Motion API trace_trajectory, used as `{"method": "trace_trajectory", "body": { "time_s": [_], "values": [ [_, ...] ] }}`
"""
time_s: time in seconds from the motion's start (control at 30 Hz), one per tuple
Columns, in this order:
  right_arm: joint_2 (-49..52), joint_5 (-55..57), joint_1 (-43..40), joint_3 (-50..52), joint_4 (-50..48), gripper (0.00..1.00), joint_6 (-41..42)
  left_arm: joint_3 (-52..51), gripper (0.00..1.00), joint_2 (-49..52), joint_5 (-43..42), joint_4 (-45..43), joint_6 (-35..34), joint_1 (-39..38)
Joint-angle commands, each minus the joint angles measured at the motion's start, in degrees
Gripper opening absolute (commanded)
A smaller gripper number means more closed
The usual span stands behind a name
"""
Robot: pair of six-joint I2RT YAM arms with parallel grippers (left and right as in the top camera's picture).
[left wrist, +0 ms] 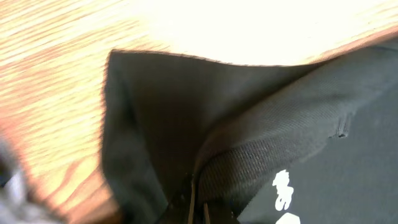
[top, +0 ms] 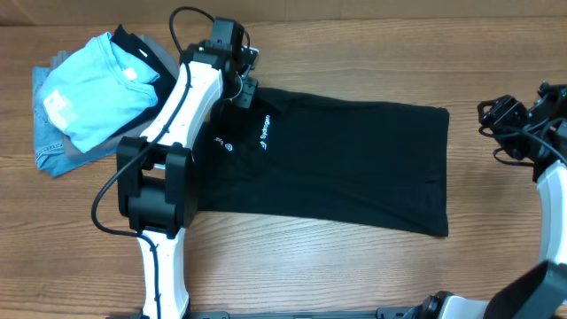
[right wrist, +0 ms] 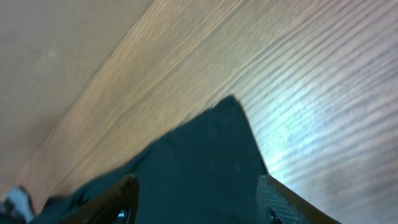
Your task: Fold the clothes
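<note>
My left gripper should lift the ribbed fold, bring it partway back toward the shirt's near edge [top: 214,206] and let it go there, as the shirt is still spread flat.
The black polo shirt [top: 354,159] lies flat across the middle of the table, collar end to the left, with white logos near the collar. My left gripper [top: 241,89] is at the collar end. In the left wrist view its jaws [left wrist: 199,208] are shut on a ribbed fold of the shirt [left wrist: 155,112] beside a white logo. My right gripper [top: 496,115] hovers off the shirt's right edge. In the right wrist view its fingers [right wrist: 196,183] are part open and empty, with a corner of the shirt [right wrist: 199,149] between them.
A light blue T-shirt [top: 93,89] lies on folded grey and denim garments [top: 53,155] at the far left. The left arm's forearm and cable [top: 155,190] stand over the shirt's left end. Bare wood [top: 496,230] lies right of the shirt.
</note>
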State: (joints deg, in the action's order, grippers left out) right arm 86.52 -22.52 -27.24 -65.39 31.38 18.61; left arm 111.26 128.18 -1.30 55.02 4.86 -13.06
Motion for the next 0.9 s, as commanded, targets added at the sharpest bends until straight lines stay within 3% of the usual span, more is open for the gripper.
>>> {"method": "trace_trajectory", "body": {
  "time_s": [0.0,0.47,0.87],
  "values": [
    [5.1,1.5,0.2,-1.0,-3.5,0.66,2.6,5.0,0.04,0.6,5.8,3.4,-0.2,0.0],
    [26.3,-3.0,4.8,-1.0,-19.9,0.72,2.8,8.7,0.04,0.6,5.6,10.8,-1.7,-0.1],
    [33.1,3.1,7.3,-1.0,-24.7,0.72,4.1,8.7,0.04,0.6,5.6,14.6,-1.7,-0.2]
  ]
}}
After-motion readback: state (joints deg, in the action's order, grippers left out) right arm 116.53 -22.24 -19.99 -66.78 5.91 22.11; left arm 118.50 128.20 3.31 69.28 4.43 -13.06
